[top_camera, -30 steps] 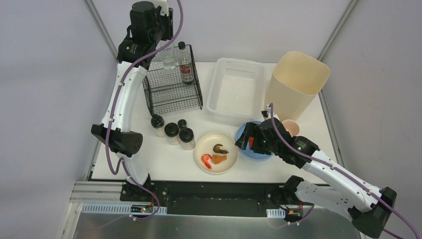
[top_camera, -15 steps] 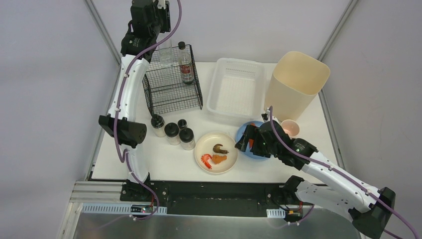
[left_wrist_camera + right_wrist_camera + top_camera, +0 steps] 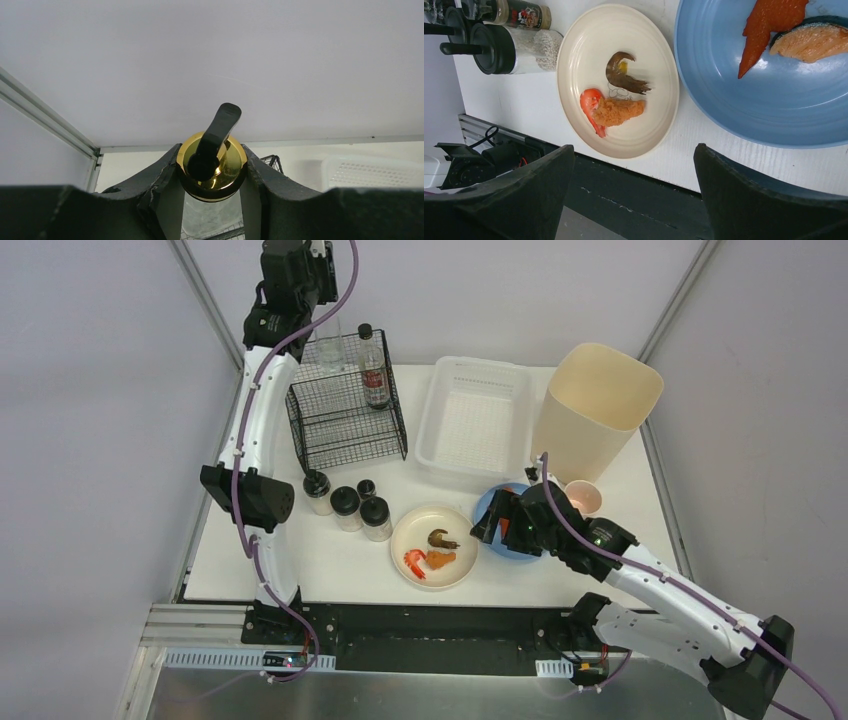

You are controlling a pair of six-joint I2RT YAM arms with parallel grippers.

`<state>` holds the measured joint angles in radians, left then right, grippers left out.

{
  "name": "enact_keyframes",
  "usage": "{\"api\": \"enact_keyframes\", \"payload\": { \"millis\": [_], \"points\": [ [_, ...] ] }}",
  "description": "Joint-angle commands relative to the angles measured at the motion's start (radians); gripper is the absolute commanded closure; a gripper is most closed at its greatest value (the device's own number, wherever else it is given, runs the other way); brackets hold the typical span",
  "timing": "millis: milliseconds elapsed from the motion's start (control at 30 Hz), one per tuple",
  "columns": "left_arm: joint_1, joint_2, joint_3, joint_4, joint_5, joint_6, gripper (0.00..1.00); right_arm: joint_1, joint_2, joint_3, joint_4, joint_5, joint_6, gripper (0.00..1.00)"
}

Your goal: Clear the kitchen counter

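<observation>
The gold-capped bottle comes down into the open space beside the sauce bottle next and my left gripper releases it, since the rack stands below my gripper.
The white kitchen counter [image 3: 330,560] carries the items. My left gripper [image 3: 322,273] is high at the back left, over the black wire rack [image 3: 345,420]. In the left wrist view it [image 3: 210,150] is shut on the gold cap of a clear bottle [image 3: 212,167] with a black spout. My right gripper [image 3: 490,525] is open and empty, hovering between the cream plate [image 3: 433,570] and the blue plate [image 3: 515,548]. The right wrist view shows the open gripper [image 3: 633,150] above the cream plate's [image 3: 574,55] near rim, with the blue plate [image 3: 774,100] to the right.
A clear glass bottle [image 3: 374,375] with a black cap stands in the rack. Several black-capped shakers [image 3: 346,506] stand in front of it. A white slotted basket [image 3: 475,420], a tall beige bin [image 3: 598,405] and a pink cup [image 3: 585,497] are at the back right. Both plates hold food pieces.
My left arm has moved a little toward the back with the clear bottle in it. My right gripper has stayed in place, still open.
</observation>
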<state>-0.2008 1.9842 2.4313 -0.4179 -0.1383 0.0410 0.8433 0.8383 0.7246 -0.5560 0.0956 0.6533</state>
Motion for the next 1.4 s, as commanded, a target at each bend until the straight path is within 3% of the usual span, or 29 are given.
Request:
{"api": "enact_keyframes", "payload": {
  "millis": [0, 233, 1000, 1367],
  "points": [
    [0.006, -0.072, -0.053, 0.195, -0.011, -0.015, 1.00, 0.006, 0.005, 0.006, 0.030, -0.013, 0.016, 0.07],
    [0.006, -0.133, -0.247, 0.276, -0.003, -0.067, 1.00, 0.006, -0.002, 0.011, 0.019, -0.015, 0.015, 0.07],
    [0.004, -0.248, -0.636, 0.380, -0.008, -0.142, 1.00, 0.010, 0.006, 0.019, 0.016, -0.026, 0.015, 0.08],
    [0.004, -0.224, -0.674, 0.382, -0.018, -0.169, 1.00, 0.019, -0.011, 0.012, 0.002, -0.018, 0.042, 0.08]
  ]
}}
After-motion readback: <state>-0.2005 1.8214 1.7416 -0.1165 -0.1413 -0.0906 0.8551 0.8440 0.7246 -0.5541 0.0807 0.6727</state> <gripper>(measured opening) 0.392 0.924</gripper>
